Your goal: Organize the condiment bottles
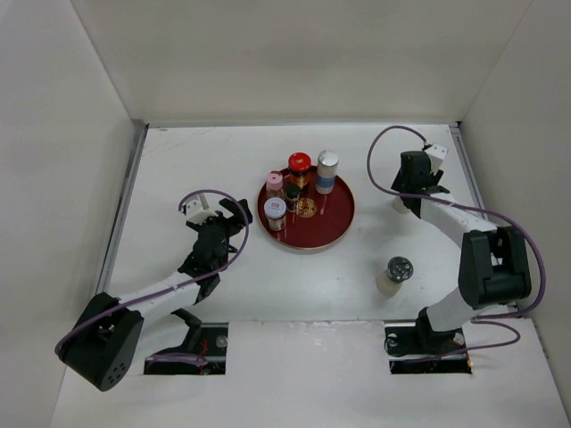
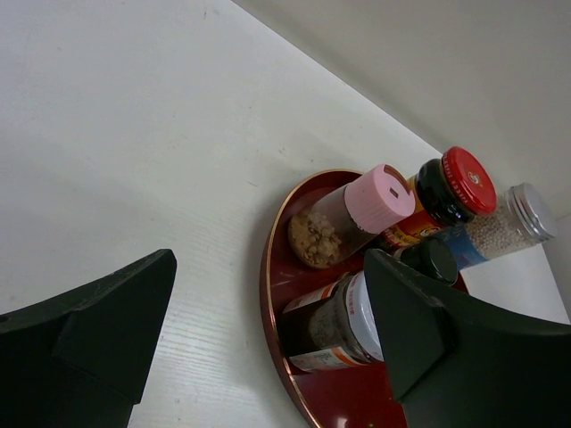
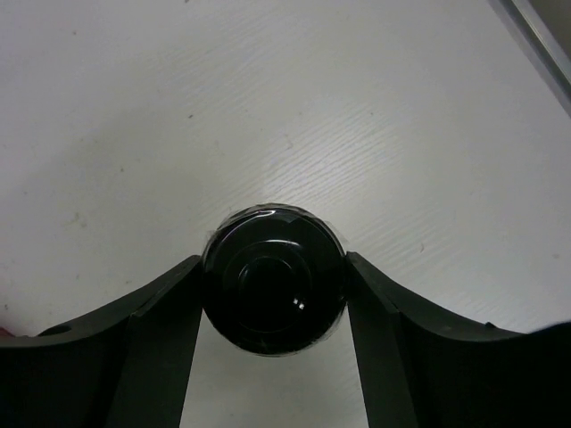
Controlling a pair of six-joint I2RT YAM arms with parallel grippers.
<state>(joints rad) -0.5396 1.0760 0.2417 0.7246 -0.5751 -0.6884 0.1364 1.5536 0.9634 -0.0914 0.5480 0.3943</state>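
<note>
The tray's gold mark is empty. My right gripper will next lift to the left in the top view, lower onto that mark and release the bottle.
Several condiment bottles stand on the round red tray: a red-capped jar, a silver-capped shaker, a pink-capped shaker, a small black-capped bottle and a white-lidded jar. In the left wrist view the pink-capped shaker, red-capped jar and white-lidded jar show. My left gripper is open and empty beside the tray's left rim. My right gripper is shut on a black-capped, cream-bodied bottle standing on the table at the far right.
A cream shaker with a dark perforated top stands alone on the table, right of centre and near the right arm. White walls close in the table on the left, back and right.
</note>
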